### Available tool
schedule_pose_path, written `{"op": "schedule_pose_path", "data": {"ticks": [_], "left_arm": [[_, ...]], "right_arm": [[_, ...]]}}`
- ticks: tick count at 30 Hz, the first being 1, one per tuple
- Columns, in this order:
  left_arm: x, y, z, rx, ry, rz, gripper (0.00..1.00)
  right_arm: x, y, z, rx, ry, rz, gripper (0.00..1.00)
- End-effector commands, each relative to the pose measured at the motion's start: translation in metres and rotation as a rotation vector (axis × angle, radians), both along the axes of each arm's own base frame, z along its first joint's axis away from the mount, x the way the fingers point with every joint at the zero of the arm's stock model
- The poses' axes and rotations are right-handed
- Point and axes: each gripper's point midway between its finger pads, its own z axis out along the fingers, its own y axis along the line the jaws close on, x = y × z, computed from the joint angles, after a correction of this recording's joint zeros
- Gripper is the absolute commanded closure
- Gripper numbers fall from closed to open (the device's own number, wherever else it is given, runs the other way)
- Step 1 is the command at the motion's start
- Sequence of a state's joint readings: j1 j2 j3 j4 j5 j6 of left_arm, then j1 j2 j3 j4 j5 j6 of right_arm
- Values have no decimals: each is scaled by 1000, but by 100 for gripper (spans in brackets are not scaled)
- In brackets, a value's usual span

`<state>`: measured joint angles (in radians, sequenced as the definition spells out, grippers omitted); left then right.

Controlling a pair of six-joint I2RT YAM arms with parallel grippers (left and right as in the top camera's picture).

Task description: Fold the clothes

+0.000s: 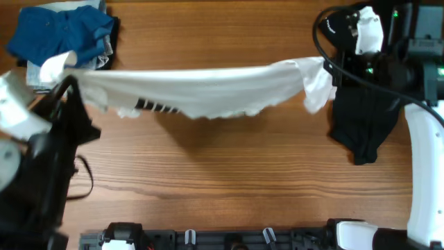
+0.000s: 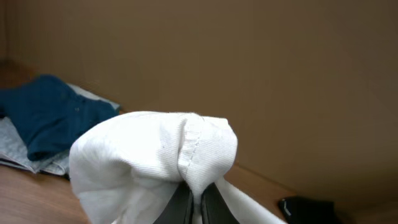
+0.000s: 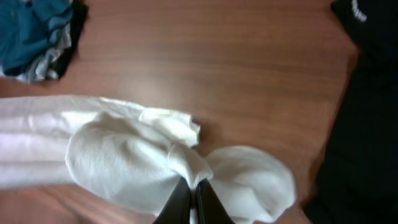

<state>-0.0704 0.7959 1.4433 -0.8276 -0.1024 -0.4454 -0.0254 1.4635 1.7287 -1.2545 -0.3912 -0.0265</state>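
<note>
The white T-shirt [image 1: 208,87] is hanging stretched above the table, so my right gripper next needs to go down toward the bare wood beside the black garment and release the shirt's end there.
The white T-shirt [image 1: 208,87] hangs stretched in a long band above the table, its black stripe print [image 1: 156,106] showing on the lower left edge. My left gripper [image 1: 67,82] is shut on its left end, and white cloth [image 2: 155,155] bunches over the shut fingers [image 2: 198,202]. At the far right, my right gripper [image 1: 327,68] is shut on the other end, with a fold of the shirt [image 3: 124,162] pinched between the dark fingertips [image 3: 191,200]. A black garment [image 1: 364,128] lies crumpled on the table under the right arm, its small white logo [image 3: 359,9] visible in the right wrist view.
A pile of blue and grey clothes [image 1: 62,35] sits at the back left corner of the wooden table [image 1: 229,180]. The same blue pile [image 2: 43,118] shows in the left wrist view before a brown wall. Arm bases line the front edge.
</note>
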Motion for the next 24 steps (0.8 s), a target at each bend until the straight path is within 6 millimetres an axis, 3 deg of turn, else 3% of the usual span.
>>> {"op": "schedule_pose_path", "data": {"ticks": [1, 6, 13, 14, 15, 16, 18, 21, 24], "left_arm": [[2, 8, -5, 34, 32, 42, 96], [33, 6, -43, 49, 194, 39, 96], [98, 1, -125, 76, 489, 33, 96], [107, 0, -139, 79, 533, 33, 96], [115, 0, -150, 80, 564, 33, 96], [123, -1, -160, 82, 592, 33, 96], [137, -2, -180, 87, 641, 32, 96], [152, -4, -199, 89, 678, 29, 96], [157, -4, -204, 89, 683, 28, 96]], "right_arm": [[3, -14, -10, -79, 26, -24, 96], [30, -18, -54, -112, 127, -1, 96], [87, -19, -176, -121, 326, 47, 96], [96, -19, -195, -120, 338, 48, 92], [101, -20, -207, -118, 346, 47, 68], [105, -20, -216, -111, 359, 30, 52], [107, -19, -214, -106, 353, 20, 44], [100, -13, -178, -86, 299, 18, 37], [77, 14, -145, -46, 286, 91, 35]]}}
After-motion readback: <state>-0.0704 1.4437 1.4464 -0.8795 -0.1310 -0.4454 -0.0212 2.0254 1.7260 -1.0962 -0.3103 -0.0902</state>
